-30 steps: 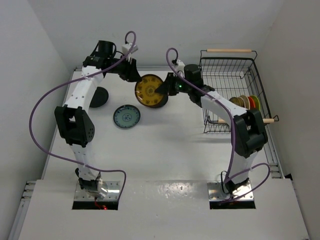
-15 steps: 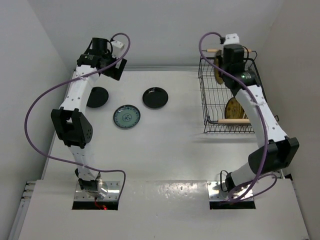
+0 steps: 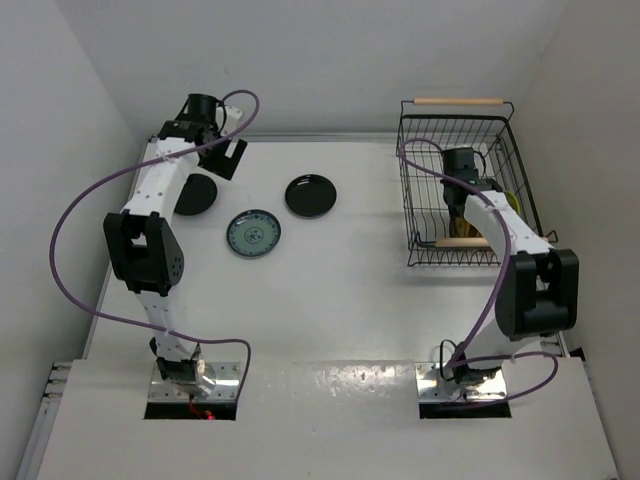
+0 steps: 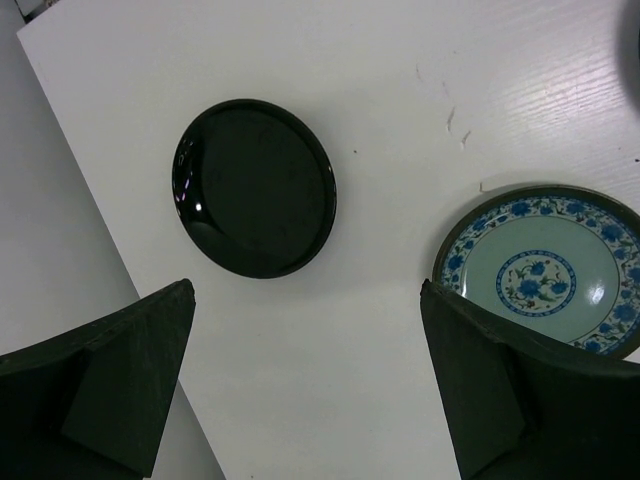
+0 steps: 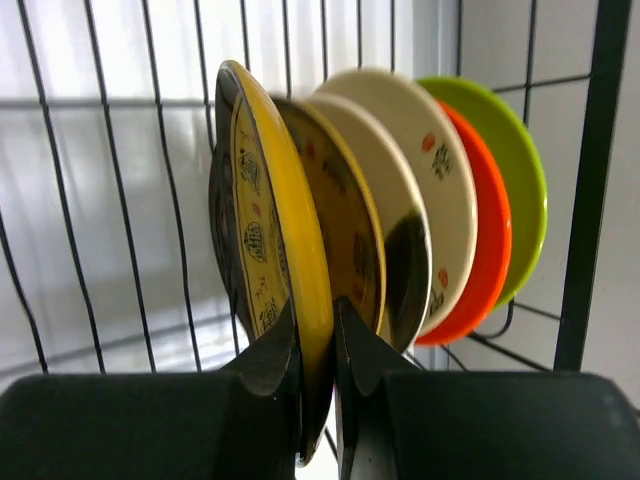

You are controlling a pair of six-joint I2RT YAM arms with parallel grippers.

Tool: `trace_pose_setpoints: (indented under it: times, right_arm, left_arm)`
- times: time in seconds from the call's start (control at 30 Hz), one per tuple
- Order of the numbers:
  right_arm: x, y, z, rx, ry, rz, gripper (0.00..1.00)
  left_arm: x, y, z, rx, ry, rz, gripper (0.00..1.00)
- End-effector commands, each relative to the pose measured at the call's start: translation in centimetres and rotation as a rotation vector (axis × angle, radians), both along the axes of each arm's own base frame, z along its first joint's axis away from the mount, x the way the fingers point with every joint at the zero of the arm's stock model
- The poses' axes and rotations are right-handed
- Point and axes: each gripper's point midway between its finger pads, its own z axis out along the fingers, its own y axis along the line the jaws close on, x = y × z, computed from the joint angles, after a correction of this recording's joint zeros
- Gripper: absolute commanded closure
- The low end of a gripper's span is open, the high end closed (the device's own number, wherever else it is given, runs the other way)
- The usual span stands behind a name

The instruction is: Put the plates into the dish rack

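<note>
The mustard-yellow plate (image 5: 268, 235) leans close to the other yellow one, so my right gripper needs to move down gently toward the rack's empty wires next and open.
My right gripper (image 5: 318, 330) is shut on the rim of a mustard-yellow patterned plate (image 5: 268, 235), held upright inside the dish rack (image 3: 455, 130) beside a row of standing plates: another yellow one (image 5: 350, 225), cream ones (image 5: 440, 170), an orange-red one (image 5: 493, 250) and a lime green one (image 5: 515, 165). In the top view the right gripper (image 3: 462, 198) is low in the rack. My left gripper (image 3: 226, 156) is open and empty above the table's far left. Below it lie a glossy black plate (image 4: 255, 188) and a blue-grey patterned plate (image 4: 545, 270).
A second black plate (image 3: 311, 195) lies mid-table, with the blue-grey plate (image 3: 253, 232) and the first black plate (image 3: 196, 194) to its left. The rack's wooden handles (image 3: 458, 101) and wire walls (image 5: 590, 180) close in the right gripper. White walls stand close at the left and back.
My right arm carried the yellow plate from mid-table up over the rack, then lowered it in beside the row. My left gripper drew back to the far left and opened.
</note>
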Motion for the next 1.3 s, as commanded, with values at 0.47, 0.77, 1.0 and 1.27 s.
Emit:
trace_pose_setpoints:
  times: [0.47,0.77,1.0,1.27]
  right_arm:
    - [3.1,0.1,2.7,0.047,-0.195,-0.061,1.0]
    - [2.8,1.0,5.7,0.062,-0.268,-0.034,1.0]
    - [2.3,1.1,2.2,0.111,-0.203,-0.035,1.0]
    - [1.5,1.0,-1.5,0.12,-0.11,-0.057,1.0]
  left_arm:
    - [-0.6,0.8,1.1,0.032,-0.027,0.009,0.0]
    - [-0.6,0.6,1.1,0.024,-0.027,0.002,0.0]
    - [-0.7,0.6,1.5,0.029,-0.035,-0.005,0.0]
    - [-1.1,0.8,0.5,0.038,-0.006,0.001,0.0]
